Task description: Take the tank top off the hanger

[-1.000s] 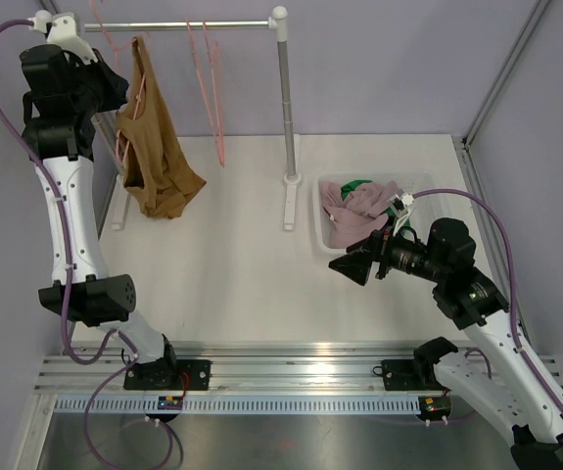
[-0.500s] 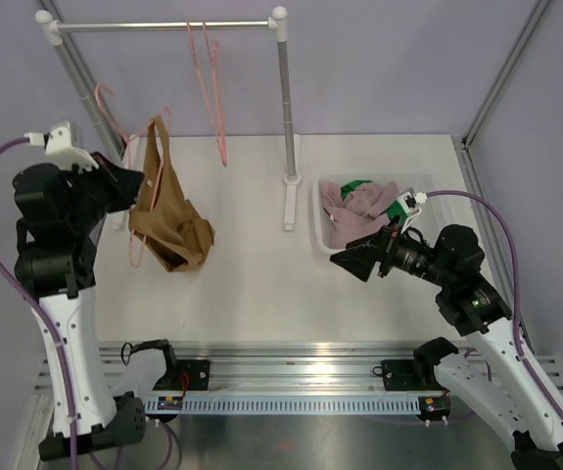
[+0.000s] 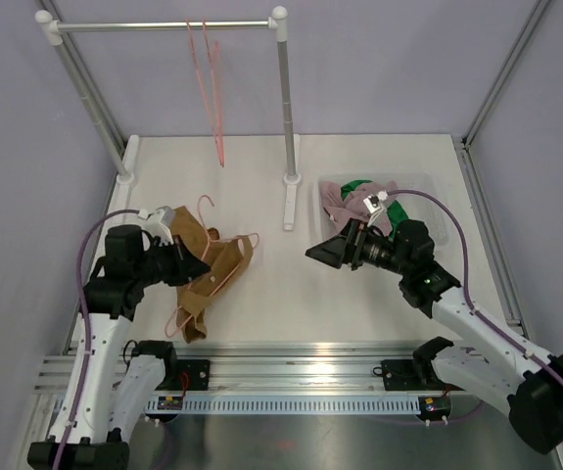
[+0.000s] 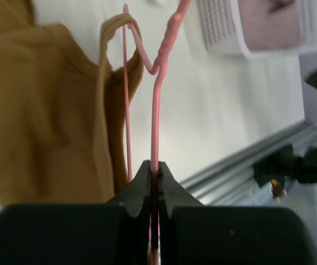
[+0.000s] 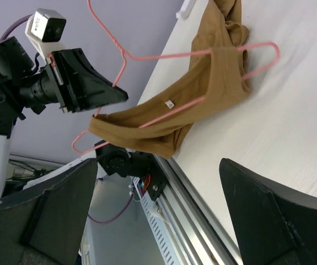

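Observation:
My right gripper moves across onto the tank top's strap by the hanger's bare end (image 3: 245,246) (image 5: 226,72) next, since the strap lies to the left in the top view.
The brown tank top (image 3: 228,257) is on a pink wire hanger (image 3: 206,204) and lies low over the table at the front left, its lower part draped on the surface. My left gripper (image 3: 201,271) is shut on the hanger's wire (image 4: 155,110), with the tank top (image 4: 42,105) to its left in the left wrist view. My right gripper (image 3: 324,252) is wide open and empty, apart from the garment and pointing left at it. In the right wrist view the tank top (image 5: 202,83) and hanger (image 5: 164,55) lie beyond the open fingers (image 5: 282,221).
A clothes rack (image 3: 164,24) stands at the back with two bare pink hangers (image 3: 209,88) on its rod and a post (image 3: 287,117) mid-table. A white bin (image 3: 317,217) with pink and green clothes sits at the right. A metal rail (image 3: 291,357) runs along the near edge.
My left arm swung down from the rack, carrying the hanger and tank top off the rod to the front left of the table. My right gripper moved left towards it.

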